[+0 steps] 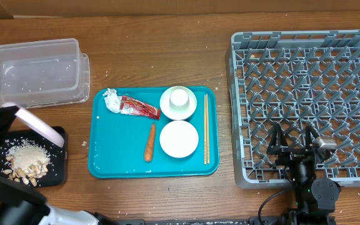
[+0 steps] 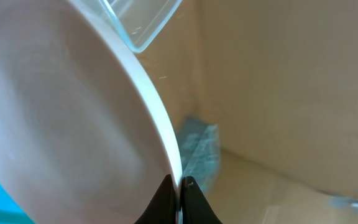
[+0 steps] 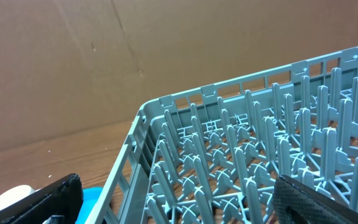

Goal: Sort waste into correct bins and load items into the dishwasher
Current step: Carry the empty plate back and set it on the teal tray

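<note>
My left gripper swings right in the overhead view over the teal tray's bare patch [image 1: 120,147] next, then levels, lowers and releases the plate.
My left gripper [image 2: 179,190] is shut on the rim of the large pinkish-white plate [image 2: 61,106], held tilted on edge over the black tray [image 1: 56,170] at the left front; the plate shows in the overhead view [image 1: 37,125]. Pale rice and nut scraps [image 1: 25,157] lie on the black tray. The clear tub [image 1: 33,70] stands behind it. On the teal tray [image 1: 117,156] lie a white napkin [image 1: 112,100], a red wrapper [image 1: 139,107], a carrot [image 1: 149,142], a white cup in a bowl [image 1: 179,100] and a second bowl [image 1: 179,139]. My right gripper [image 1: 292,139] is open over the grey dish rack's [image 1: 305,69] front middle part.
A pair of wooden chopsticks [image 1: 206,128] lies along the teal tray's right side. A few rice grains lie in the clear tub and on the table near the black tray. The rack's pegs [image 3: 241,155] stand close under my right fingers.
</note>
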Controlling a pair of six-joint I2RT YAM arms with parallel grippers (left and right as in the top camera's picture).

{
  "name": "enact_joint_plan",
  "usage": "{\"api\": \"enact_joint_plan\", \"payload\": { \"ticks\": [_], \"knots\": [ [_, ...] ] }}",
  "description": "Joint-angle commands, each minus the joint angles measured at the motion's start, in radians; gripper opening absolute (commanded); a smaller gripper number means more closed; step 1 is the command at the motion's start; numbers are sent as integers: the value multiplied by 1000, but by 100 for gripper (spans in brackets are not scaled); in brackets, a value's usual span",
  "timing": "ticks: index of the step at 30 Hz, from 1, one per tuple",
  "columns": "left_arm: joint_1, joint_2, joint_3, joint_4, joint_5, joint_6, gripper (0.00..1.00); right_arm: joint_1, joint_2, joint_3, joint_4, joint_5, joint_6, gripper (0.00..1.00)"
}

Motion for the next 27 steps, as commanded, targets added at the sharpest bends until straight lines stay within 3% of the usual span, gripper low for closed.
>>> {"api": "enact_joint_plan", "payload": {
  "ticks": [1, 8, 15, 21, 27],
  "knots": [
    [-124, -133, 43, 38, -270, -161, 4, -3, -12, -10, 6, 9, -6, 100],
    [-547, -249, 43, 68, -682, -372, 4, -3, -12, -10, 6, 9, -6, 100],
    [-1035, -187, 37, 27, -1035, -531, 4, -3, -12, -10, 6, 9, -6, 100],
    [-1279, -50, 37, 21, -1070, -561, 4, -3, -12, -10, 6, 9, -6, 100],
    [-1353, 84, 37, 11, -1124, -613, 4, -3, -12, -10, 6, 9, -6, 100]
  ]
}}
